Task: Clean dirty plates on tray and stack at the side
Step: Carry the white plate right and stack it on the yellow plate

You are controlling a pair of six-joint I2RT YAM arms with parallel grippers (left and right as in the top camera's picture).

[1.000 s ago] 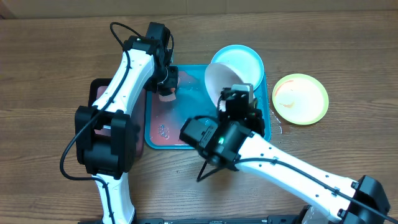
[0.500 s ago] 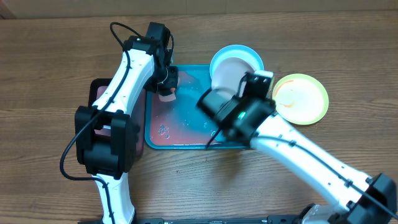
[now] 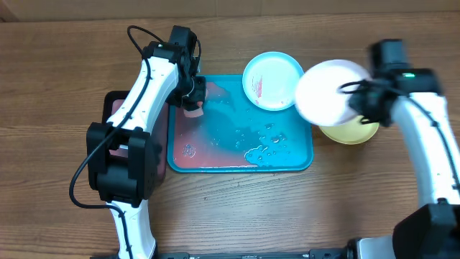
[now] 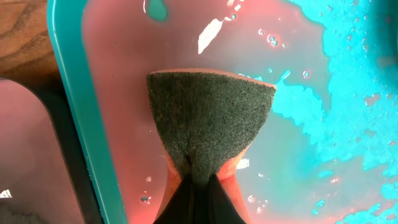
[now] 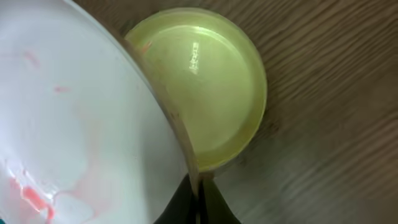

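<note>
My right gripper is above the yellow-green plate (image 3: pixel 350 132), which lies beside the tray. Next I need to bring my right gripper down to stack the pinkish-white plate (image 3: pixel 325 92) on it and let go of the pinkish-white plate's rim.
The teal tray (image 3: pixel 287 164) lies mid-table, wet with reddish smears. My left gripper (image 3: pixel 192 97) is shut on a sponge (image 4: pixel 208 127) with a dark scrub face, pressed on the tray's (image 4: pixel 81 112) left part. The light blue plate (image 3: pixel 272 80) sits at the tray's back right corner, smeared red. My right gripper (image 3: pixel 357 101) is shut on the rim of the pinkish-white plate (image 3: pixel 325 92), held tilted above the yellow-green plate (image 3: pixel 350 132) on the table right of the tray. In the right wrist view the held plate (image 5: pixel 81 124) has faint red streaks and the yellow-green plate (image 5: pixel 211 81) lies below.
A black tray (image 3: pixel 113 108) with reddish liquid sits left of the teal tray, partly under the left arm; it also shows in the left wrist view (image 4: pixel 25 155). Bare wooden table lies in front of and to the right of the trays.
My right arm has swung right with the pinkish-white plate, from over the tray to above the yellow-green plate. The light blue plate is now uncovered. The left arm has not moved.
</note>
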